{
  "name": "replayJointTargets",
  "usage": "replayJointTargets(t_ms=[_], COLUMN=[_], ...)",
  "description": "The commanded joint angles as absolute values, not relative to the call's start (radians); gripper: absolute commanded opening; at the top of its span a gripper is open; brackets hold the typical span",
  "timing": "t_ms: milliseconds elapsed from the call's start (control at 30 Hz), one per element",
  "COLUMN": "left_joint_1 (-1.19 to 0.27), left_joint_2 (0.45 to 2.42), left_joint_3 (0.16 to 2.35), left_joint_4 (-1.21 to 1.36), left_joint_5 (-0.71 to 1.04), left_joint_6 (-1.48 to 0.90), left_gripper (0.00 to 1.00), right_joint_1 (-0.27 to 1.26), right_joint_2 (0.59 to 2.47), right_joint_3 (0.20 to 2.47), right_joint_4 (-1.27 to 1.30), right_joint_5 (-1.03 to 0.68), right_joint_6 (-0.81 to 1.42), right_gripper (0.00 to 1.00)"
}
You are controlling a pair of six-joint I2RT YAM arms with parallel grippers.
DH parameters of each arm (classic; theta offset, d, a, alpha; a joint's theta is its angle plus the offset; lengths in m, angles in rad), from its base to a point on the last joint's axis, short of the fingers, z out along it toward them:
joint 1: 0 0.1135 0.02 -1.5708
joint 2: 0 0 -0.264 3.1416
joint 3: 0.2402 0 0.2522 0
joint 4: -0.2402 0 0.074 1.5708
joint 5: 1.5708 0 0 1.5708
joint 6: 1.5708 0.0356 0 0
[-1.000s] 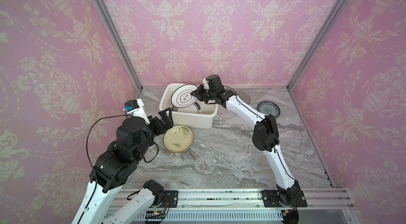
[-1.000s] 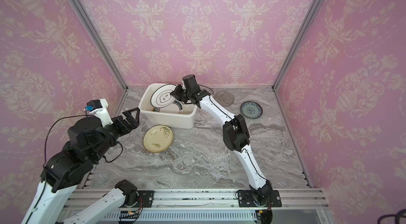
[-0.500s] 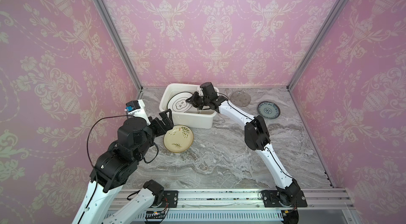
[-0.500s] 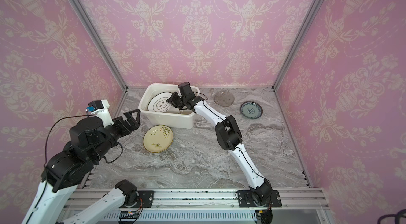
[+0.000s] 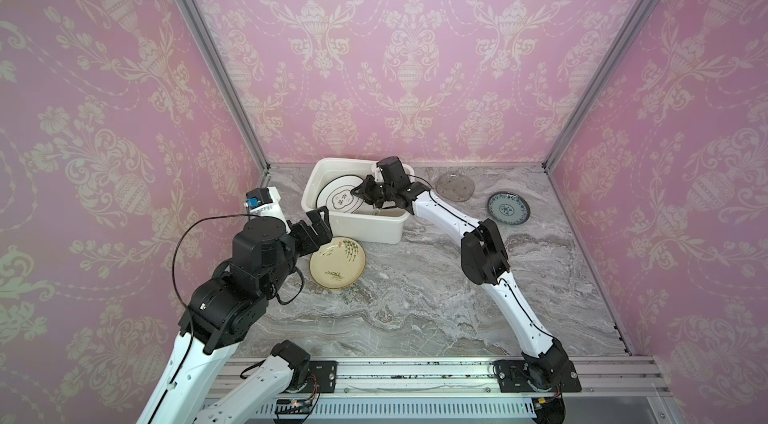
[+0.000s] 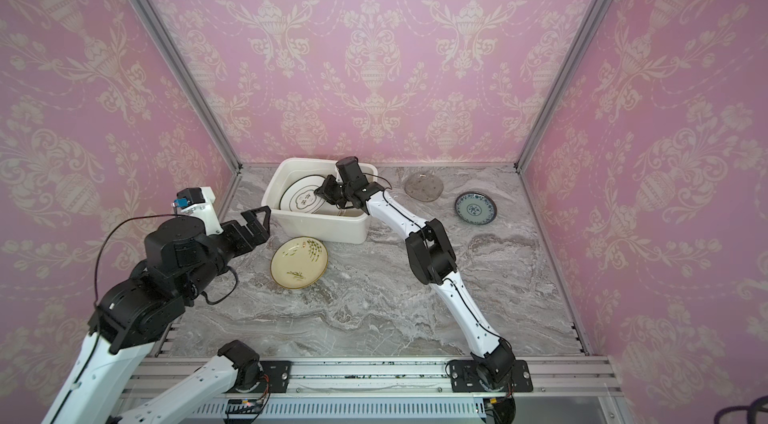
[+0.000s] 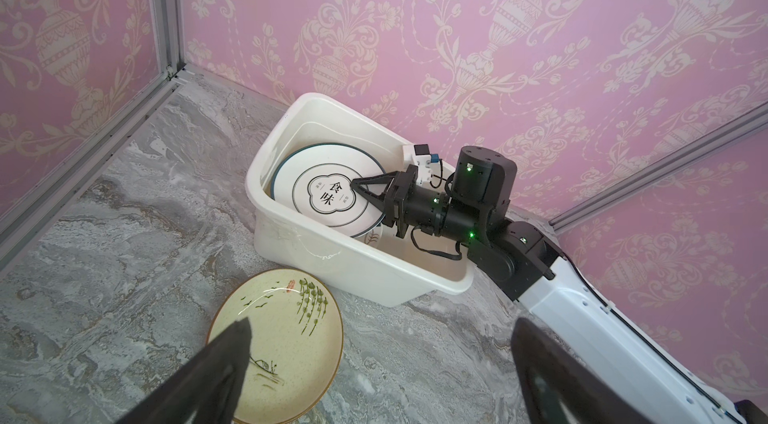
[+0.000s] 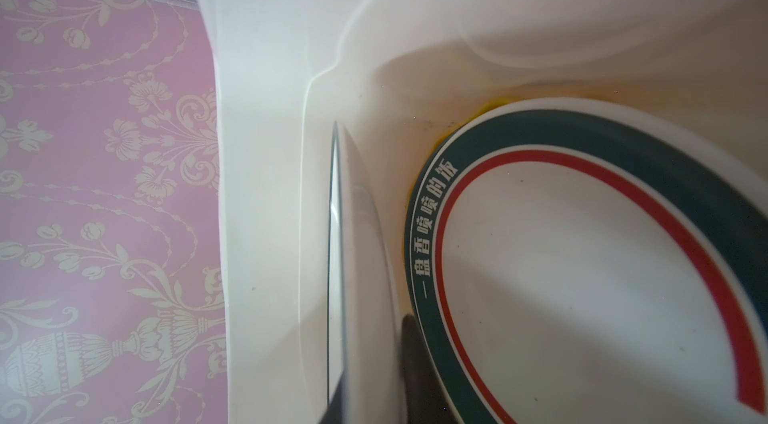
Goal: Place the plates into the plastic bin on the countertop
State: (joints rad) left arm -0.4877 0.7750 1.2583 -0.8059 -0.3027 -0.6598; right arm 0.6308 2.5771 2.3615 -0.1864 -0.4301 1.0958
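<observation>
The right gripper moves down next toward the green-rimmed plate (image 8: 588, 288) below it in the bin. It's too early to release the white plate's rim, since the white plate still hangs tilted.
My right gripper (image 5: 360, 192) (image 8: 374, 380) reaches into the white plastic bin (image 5: 365, 230) (image 7: 357, 272), shut on the rim of a white plate (image 5: 338, 201) (image 7: 328, 197) with a dark edge and lettered middle. That plate hangs tilted inside the bin, above another plate (image 8: 582, 276) with a green lettered rim and red ring. A cream plate with sprigs (image 5: 337, 262) (image 7: 282, 339) lies on the countertop (image 5: 415, 297) in front of the bin. My left gripper (image 5: 320, 226) (image 7: 382, 330) hovers open high up to the left of it, holding nothing.
A smoky glass plate (image 5: 455, 187) and a blue-patterned plate (image 5: 508, 208) lie at the back right of the countertop. Pink patterned walls with aluminium posts close in three sides. The bin stands close to the back wall.
My right gripper has moved left and down, taking the white plate from steeply tilted above the bin to lower and flatter inside it. The left arm has hardly moved.
</observation>
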Motion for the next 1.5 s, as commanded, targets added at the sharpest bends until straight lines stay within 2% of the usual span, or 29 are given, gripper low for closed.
replayJointTargets(t_ms=[0, 533, 1133, 1267, 1367, 1467], left_joint_1=[-0.491, -0.491, -0.49, -0.49, -0.49, -0.489], left_joint_2=[0.784, 0.801, 0.796, 0.797, 0.798, 0.801], left_joint_3=[1.255, 1.261, 1.272, 1.273, 1.275, 1.276], left_joint_4=[-0.807, -0.8, -0.82, -0.822, -0.82, -0.821], left_joint_5=[-0.324, -0.317, -0.329, -0.338, -0.341, -0.344], left_joint_6=[-0.628, -0.627, -0.614, -0.612, -0.609, -0.607], left_gripper=[0.99, 0.99, 0.99, 0.99, 0.99, 0.99], right_joint_1=[0.624, 0.618, 0.618, 0.618, 0.62, 0.621], right_joint_2=[2.633, 2.53, 2.552, 2.564, 2.564, 2.562], right_joint_3=[2.361, 2.201, 2.254, 2.28, 2.294, 2.305], right_joint_4=[-0.189, -0.14, -0.341, -0.376, -0.417, -0.459], right_joint_5=[-0.425, -0.391, -0.351, -0.343, -0.316, -0.281], right_joint_6=[1.057, 1.033, 0.866, 0.855, 0.842, 0.817], right_gripper=[0.05, 0.06, 0.23, 0.3, 0.48, 0.62])
